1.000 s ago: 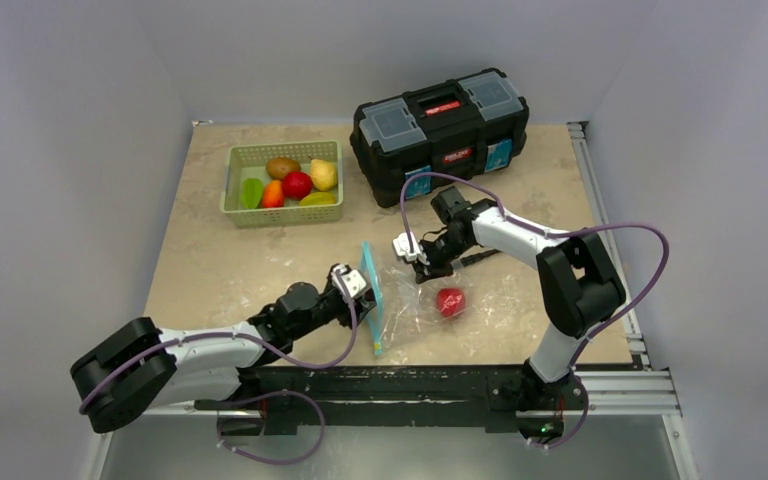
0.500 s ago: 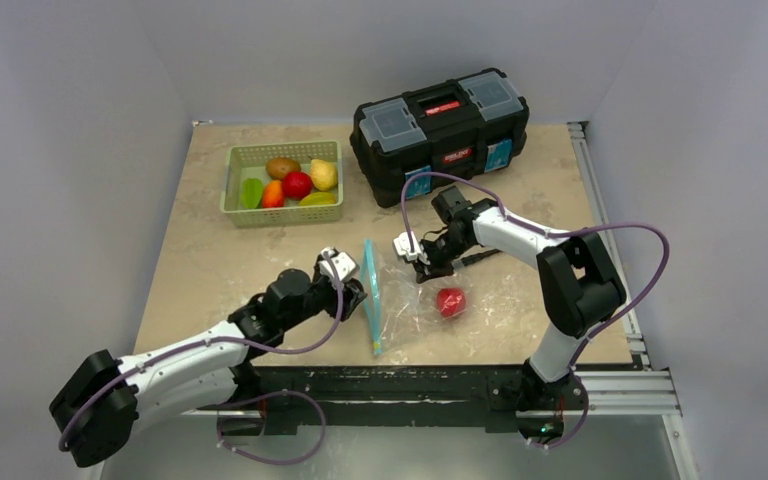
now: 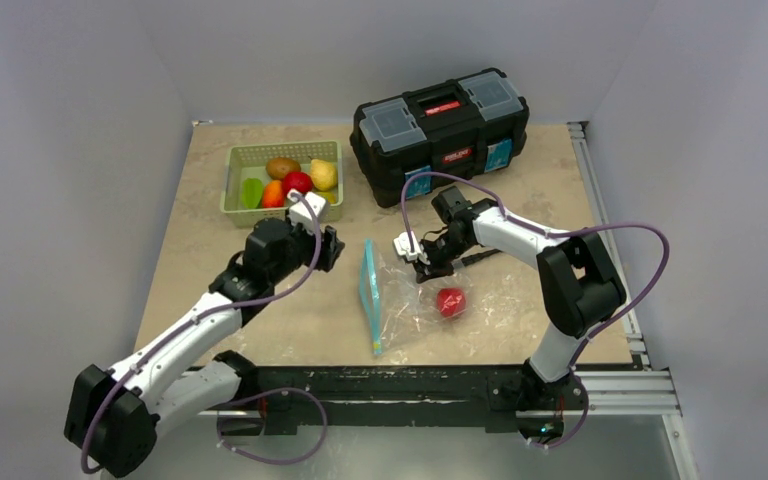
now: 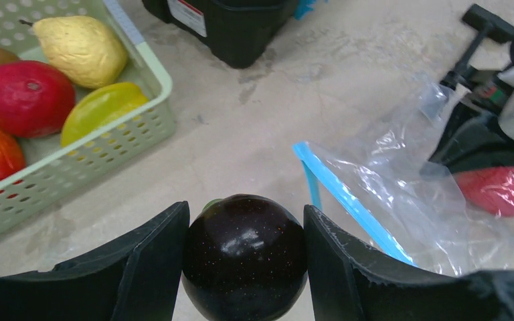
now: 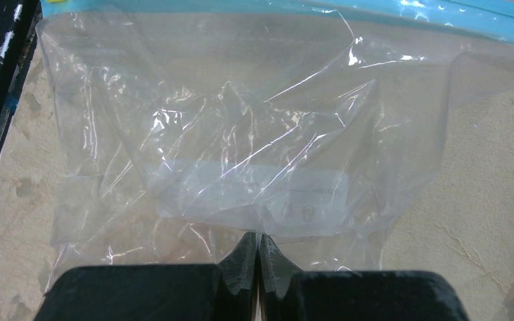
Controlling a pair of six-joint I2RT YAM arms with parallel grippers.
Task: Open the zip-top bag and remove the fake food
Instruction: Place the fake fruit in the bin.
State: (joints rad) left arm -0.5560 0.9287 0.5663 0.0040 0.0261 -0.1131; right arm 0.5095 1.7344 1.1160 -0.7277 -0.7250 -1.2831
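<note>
The purple fruit moves outward and toward the basket point(image 3: 282, 214) in my left gripper next, over the gap between the orange and yellow fruits, for release where the basket's bare bottom shows.
The clear zip-top bag point(image 3: 405, 300) lies on the table with its teal zip strip point(image 3: 368, 292) facing left and the mouth open. A red piece of fake food point(image 3: 449, 301) is still inside it. My left gripper point(image 3: 326, 247) hovers between the bag and the green basket point(image 3: 282, 214). In the left wrist view that left gripper point(image 4: 244, 264) is shut on a glossy dark purple fake fruit point(image 4: 244, 257). My right gripper point(image 5: 258, 257) is shut on the bag's point(image 5: 241, 134) upper sheet, partway between the mouth and the closed bottom edge.
The green basket's rim point(image 4: 154, 63) encloses several fake fruits: red, yellow, orange, green, brown. A black toolbox point(image 3: 442, 124) stands at the back. A black tool handle point(image 3: 477, 257) lies by the right arm. The table's front edge is just below the bag.
My left arm has drawn back from the bag's mouth and swung up-left toward the basket, carrying the dark fruit. The right gripper and bag stay where they were.
</note>
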